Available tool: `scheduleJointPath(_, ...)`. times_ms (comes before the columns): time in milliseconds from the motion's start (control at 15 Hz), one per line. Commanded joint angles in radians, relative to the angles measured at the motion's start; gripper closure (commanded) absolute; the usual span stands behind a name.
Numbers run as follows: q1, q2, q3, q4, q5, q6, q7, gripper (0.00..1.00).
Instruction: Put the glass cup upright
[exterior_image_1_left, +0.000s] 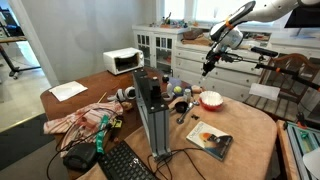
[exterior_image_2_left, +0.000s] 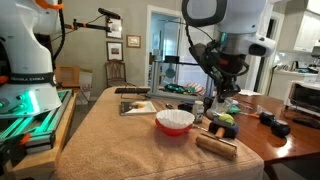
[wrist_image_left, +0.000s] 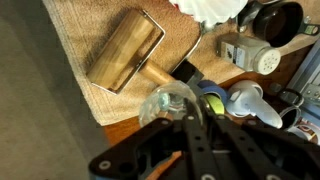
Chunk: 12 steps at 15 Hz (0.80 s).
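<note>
My gripper should move outward and down to the bare wood beside the tape roll next and release the glass cup there, because that spot is uncluttered.
The glass cup is clear and shows best in the wrist view, right at my fingertips, over the edge of the tan tablecloth. My gripper has its two black fingers close together on the cup's wall, one finger seeming to be inside the mouth. In both exterior views the gripper hangs from the arm above the cluttered far part of the table; the cup shows faintly at the fingertips in the first.
A red and white bowl and a wooden roller lie close by. A tape roll and a white VR controller sit beside the cup. A book, metal stand and keyboard stand further off.
</note>
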Motion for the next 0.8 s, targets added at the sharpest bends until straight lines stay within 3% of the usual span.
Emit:
scheduleJointPath(0,-0.01,0.002,0.004,0.006,-0.005,-0.002,0.003,0.91)
scheduleJointPath(200,-0.049,0.016,0.015,0.016,0.013,-0.012,-0.024,0.98)
scheduleJointPath(733,0.099,0.202,-0.009,0.339,-0.294,-0.048,0.057,0.98)
